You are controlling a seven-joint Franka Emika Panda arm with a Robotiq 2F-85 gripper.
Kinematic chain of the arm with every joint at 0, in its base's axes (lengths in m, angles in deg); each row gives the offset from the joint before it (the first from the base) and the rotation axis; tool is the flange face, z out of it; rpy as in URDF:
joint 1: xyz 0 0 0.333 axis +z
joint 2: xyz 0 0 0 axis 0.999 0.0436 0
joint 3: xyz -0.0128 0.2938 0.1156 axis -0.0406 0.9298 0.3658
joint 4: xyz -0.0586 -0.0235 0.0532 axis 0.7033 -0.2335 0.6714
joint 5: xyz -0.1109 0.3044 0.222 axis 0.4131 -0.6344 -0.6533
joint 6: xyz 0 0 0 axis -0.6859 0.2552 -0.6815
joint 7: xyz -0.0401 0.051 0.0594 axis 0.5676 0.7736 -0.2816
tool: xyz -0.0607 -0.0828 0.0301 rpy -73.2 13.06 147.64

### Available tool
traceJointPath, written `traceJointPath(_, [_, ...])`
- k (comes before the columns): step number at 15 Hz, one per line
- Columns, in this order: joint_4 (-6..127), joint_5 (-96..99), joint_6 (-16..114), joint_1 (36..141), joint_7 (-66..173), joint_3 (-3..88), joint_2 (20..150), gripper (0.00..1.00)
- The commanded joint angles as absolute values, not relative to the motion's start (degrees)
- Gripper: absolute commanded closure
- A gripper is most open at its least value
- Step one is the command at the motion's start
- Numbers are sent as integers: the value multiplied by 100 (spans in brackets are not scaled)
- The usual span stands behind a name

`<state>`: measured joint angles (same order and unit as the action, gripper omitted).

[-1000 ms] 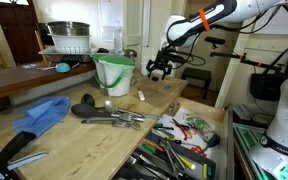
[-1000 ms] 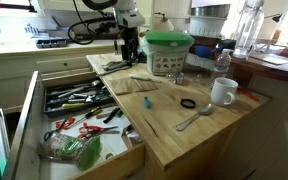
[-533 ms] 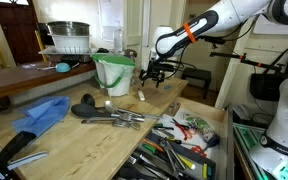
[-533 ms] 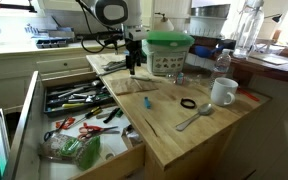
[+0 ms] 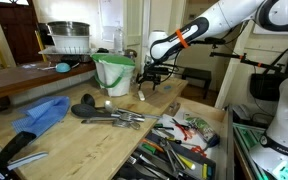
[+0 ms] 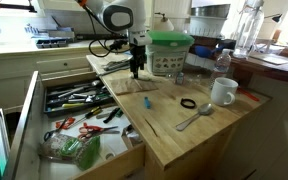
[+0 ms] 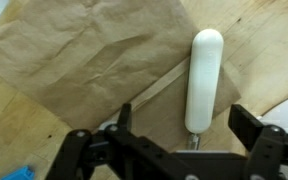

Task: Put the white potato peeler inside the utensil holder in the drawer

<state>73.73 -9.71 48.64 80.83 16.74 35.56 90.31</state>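
I will next lower my gripper and move it gently to the right in the wrist view, as the white handle's near end (image 7: 198, 118) is below it, closer to the finger on that side.
The white potato peeler (image 7: 203, 78) lies on brown paper (image 7: 79, 55) on the wooden counter, its white handle pointing away in the wrist view. It also shows in an exterior view (image 5: 140, 96), next to the green bucket (image 5: 114, 72). My gripper (image 7: 187, 128) is open and hangs just above the peeler, one finger on each side of its near end, not touching. The gripper shows in both exterior views (image 5: 148, 80) (image 6: 136, 68). The drawer (image 6: 34, 100) is pulled open, with a utensil holder (image 6: 76, 97) full of dark tools inside.
A white mug (image 6: 222, 92), a metal spoon (image 6: 194, 118), a black ring (image 6: 188, 103) and a small blue item (image 6: 147, 101) lie on the counter. Dark ladles (image 5: 109, 115) and a blue cloth (image 5: 42, 113) lie further along. Red scissors (image 6: 85, 129) are in the drawer.
The gripper has come down and moved towards the green bucket, ending low over the peeler. The peeler has not moved.
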Motion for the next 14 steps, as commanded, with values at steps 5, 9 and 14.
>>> traceJointPath(5, [6602, -984, 4460, 8085, 1589, 3502, 9646, 22])
traceJointPath(9, [6340, -972, 4300, 8084, 1600, 3492, 9818, 26])
traceJointPath(14, [6062, -949, 4038, 8084, 1578, 3476, 9960, 36])
